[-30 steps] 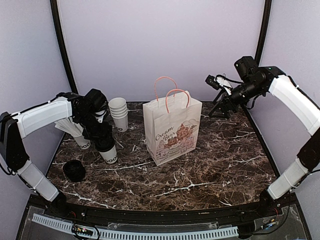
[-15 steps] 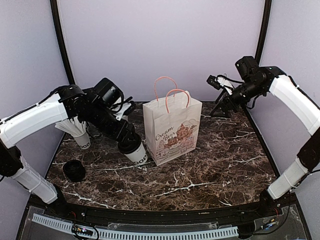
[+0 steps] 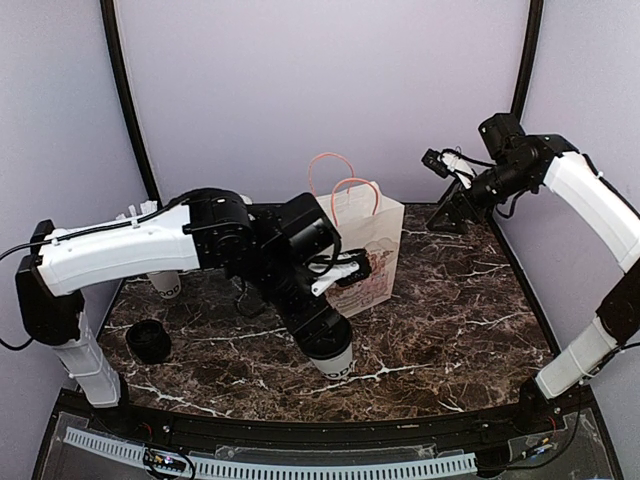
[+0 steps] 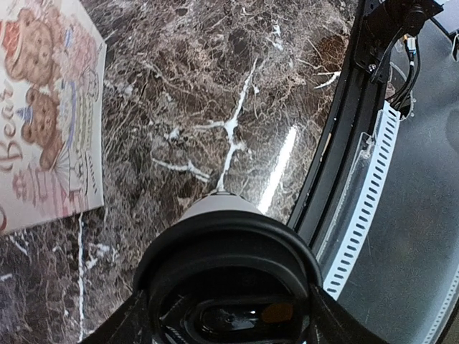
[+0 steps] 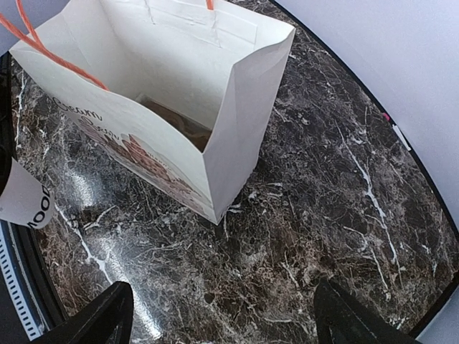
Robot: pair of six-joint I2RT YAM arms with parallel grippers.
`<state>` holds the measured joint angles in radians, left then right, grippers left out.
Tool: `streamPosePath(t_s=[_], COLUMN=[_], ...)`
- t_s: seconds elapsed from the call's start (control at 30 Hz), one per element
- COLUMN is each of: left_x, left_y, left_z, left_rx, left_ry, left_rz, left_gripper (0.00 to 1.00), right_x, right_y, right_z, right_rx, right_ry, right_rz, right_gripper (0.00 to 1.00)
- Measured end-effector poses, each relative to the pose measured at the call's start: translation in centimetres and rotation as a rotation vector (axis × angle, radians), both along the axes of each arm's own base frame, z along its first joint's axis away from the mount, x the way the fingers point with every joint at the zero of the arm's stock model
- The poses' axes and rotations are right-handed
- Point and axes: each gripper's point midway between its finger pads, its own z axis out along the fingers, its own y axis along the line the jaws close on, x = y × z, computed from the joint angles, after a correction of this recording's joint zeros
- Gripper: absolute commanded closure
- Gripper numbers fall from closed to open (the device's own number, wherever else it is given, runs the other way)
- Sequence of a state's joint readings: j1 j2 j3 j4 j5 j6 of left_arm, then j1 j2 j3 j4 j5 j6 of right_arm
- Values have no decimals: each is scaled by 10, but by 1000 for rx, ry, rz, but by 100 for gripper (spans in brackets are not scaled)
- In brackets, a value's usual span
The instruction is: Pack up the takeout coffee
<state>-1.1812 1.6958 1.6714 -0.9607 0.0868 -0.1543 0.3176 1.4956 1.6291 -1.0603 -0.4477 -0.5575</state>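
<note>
The robot should next lower its left gripper toward the right in the top view and release the coffee [image 3: 336,362] on the veined marble, which is below it and clear of things.
The takeout coffee [image 3: 336,362], a white paper cup with black lettering and a black lid, is held by my left gripper [image 3: 322,335], which is shut on its lid end. It hangs tilted over the marble, in front of the paper bag [image 3: 378,235]. In the left wrist view the lid [image 4: 228,276] fills the bottom, with the cup's white side [image 4: 217,207] beyond it and the bag [image 4: 43,107] at the left. My right gripper [image 3: 447,172] is open and empty, high at the back right. Its view looks down into the open bag [image 5: 172,79]; the cup [image 5: 21,201] shows at the left edge.
A black round piece [image 3: 148,340] lies at the front left. A white cup with paper-wrapped straws [image 3: 166,288] stands at the left, partly behind my left arm. The table's front rail [image 4: 358,179] is close to the held cup.
My left arm has swung from the left side across to the front centre, carrying the lidded cup past the front of the bag. The right arm has barely moved.
</note>
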Motion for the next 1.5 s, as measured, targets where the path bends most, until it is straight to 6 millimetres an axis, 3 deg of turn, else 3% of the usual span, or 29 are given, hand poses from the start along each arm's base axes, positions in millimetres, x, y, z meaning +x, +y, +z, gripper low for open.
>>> streamPosePath(t_s=[0.17,0.33,0.47,0.67,0.7,0.77,0.9,1.3,1.5], left_x=[3,10,9,10,10,11,13,30,37], left_y=[-41,-69,-71,-77,-78,-78,-77,-82,-63], left_z=[-20,-50,-72,-74,-74,-75,-78,-55,-12], left_rx=[46,112,160,159,159,159,174,161,102], left_ry=[-42,-80,-76,-98,-100,-102,-115,-229,-342], left_rz=[-130,-232,-293,-341,-344,-348,-351,-341,-300], left_gripper=[38,34,33,28,26,5,1,1,1], right_x=[1,-1,-3,-3,-3,-3,-4,-17,-32], right_y=[-3,-8,-11,-13,-13,-13,-12,-2,7], right_z=[-2,-1,-3,-7,-7,-7,-7,-5,-9], right_rx=[-1,-1,-3,-5,-5,-4,1,37,31], right_ry=[3,-5,-7,-1,-1,-1,2,15,14], right_rz=[-15,-32,-39,-44,-43,-43,-39,54,170], right_gripper=[11,11,11,11,11,11,11,12,15])
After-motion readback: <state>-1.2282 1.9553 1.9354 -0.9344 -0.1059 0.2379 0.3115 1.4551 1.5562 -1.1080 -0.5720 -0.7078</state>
